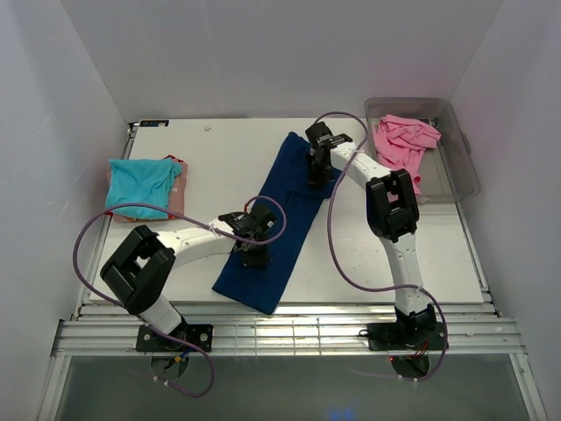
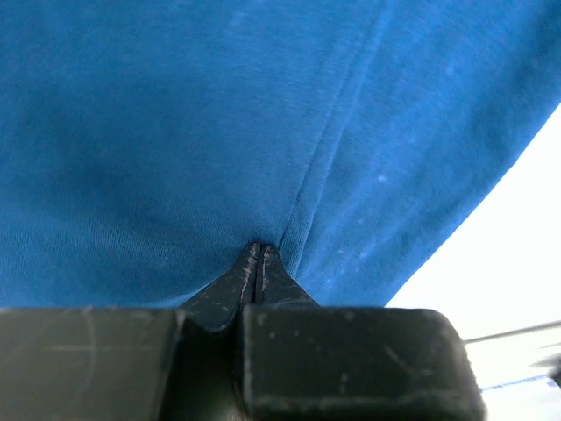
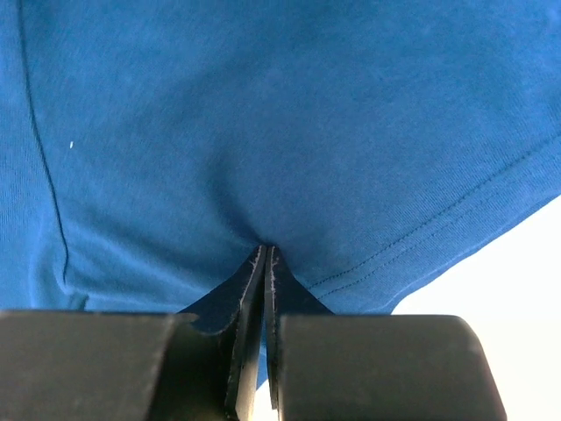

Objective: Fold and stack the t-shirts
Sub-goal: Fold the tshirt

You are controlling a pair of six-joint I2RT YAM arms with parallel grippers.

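I will move my left gripper to the right in the top view next and take the navy t-shirt's near part (image 1: pixel 258 265) along, because the t-shirt lies diagonally on the table.
A navy t-shirt (image 1: pixel 298 219) lies on the white table as a long strip, running diagonally from far right to near left. My left gripper (image 1: pixel 255 252) is on its near part and is shut, pinching the blue cloth (image 2: pixel 219 114) at its tips (image 2: pixel 259 248). My right gripper (image 1: pixel 317 172) sits on the strip's far end. It too is shut, and the cloth (image 3: pixel 263 114) puckers at its tips (image 3: pixel 266 248), close to a stitched hem. A folded turquoise t-shirt (image 1: pixel 140 180) rests at the left on a dull pink one (image 1: pixel 182 189). A crumpled pink t-shirt (image 1: pixel 403 140) lies inside the tub.
The clear plastic tub (image 1: pixel 456 167) stands at the far right of the table. Purple cables loop from both arms over the shirt and the table. White walls close in the left, back and right sides. Bare white table (image 2: pixel 508 237) shows beside the cloth.
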